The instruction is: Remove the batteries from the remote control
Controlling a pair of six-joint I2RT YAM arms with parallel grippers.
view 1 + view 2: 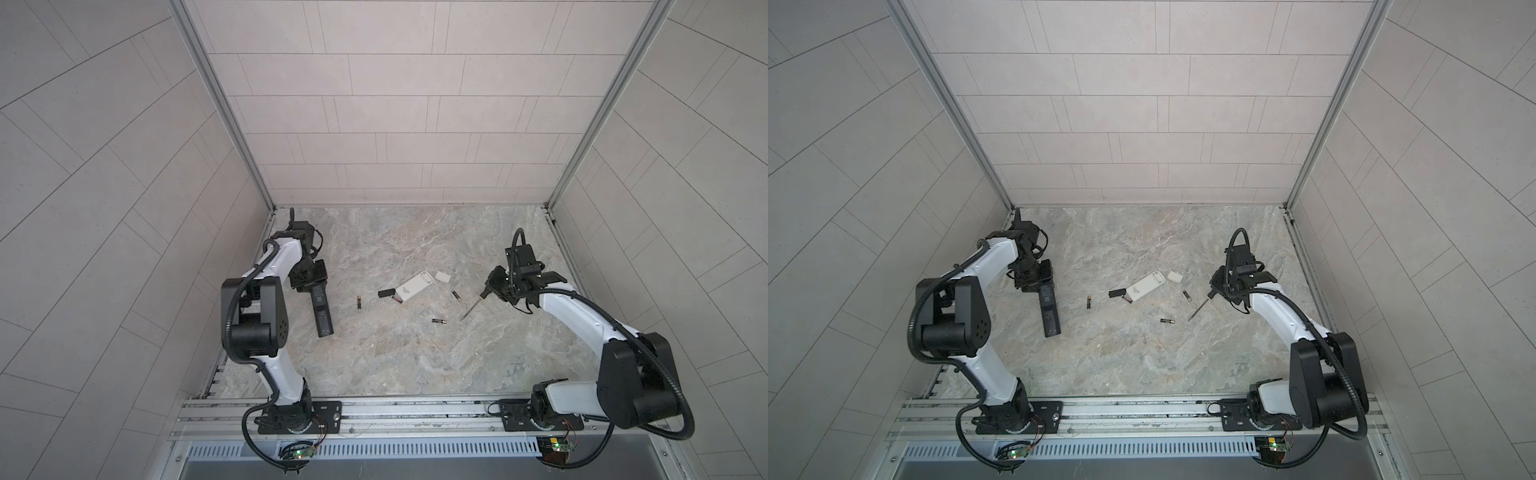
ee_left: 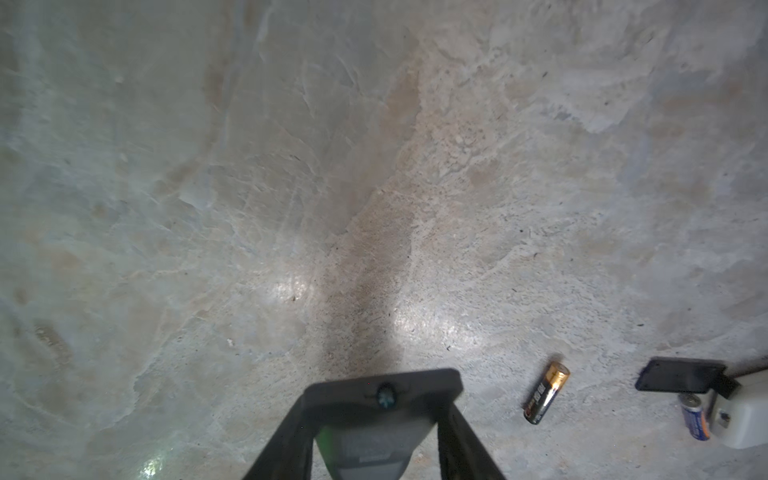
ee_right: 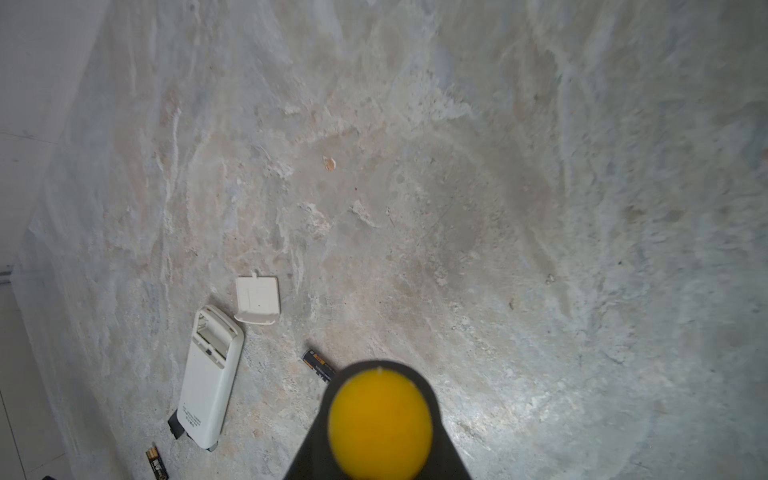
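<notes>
The bare tabletop (image 1: 328, 314) beside the loose battery is clear, so next my left gripper will lower the black remote control onto it and let go of the remote's far end.
My left gripper (image 1: 309, 279) is shut on the far end of a long black remote control (image 1: 322, 311), which points toward the table's front. In the left wrist view the remote's end (image 2: 382, 388) sits between the fingers. A white remote (image 1: 415, 286) lies mid-table, back up, with its compartment (image 3: 212, 336) open. Three black, gold-banded batteries lie loose: one (image 1: 358, 303) left of centre, one (image 1: 456, 296) right of the white remote, one (image 1: 439, 320) nearer the front. A bluish battery (image 2: 695, 422) lies against the white remote's end. My right gripper (image 1: 495, 289) is shut on a screwdriver (image 1: 473, 306).
A white cover piece (image 1: 443, 276) lies beside the white remote's open end and a black cover piece (image 1: 386, 293) at its other end. The screwdriver's yellow handle end (image 3: 380, 422) fills the right wrist view's lower middle. Tiled walls close in three sides.
</notes>
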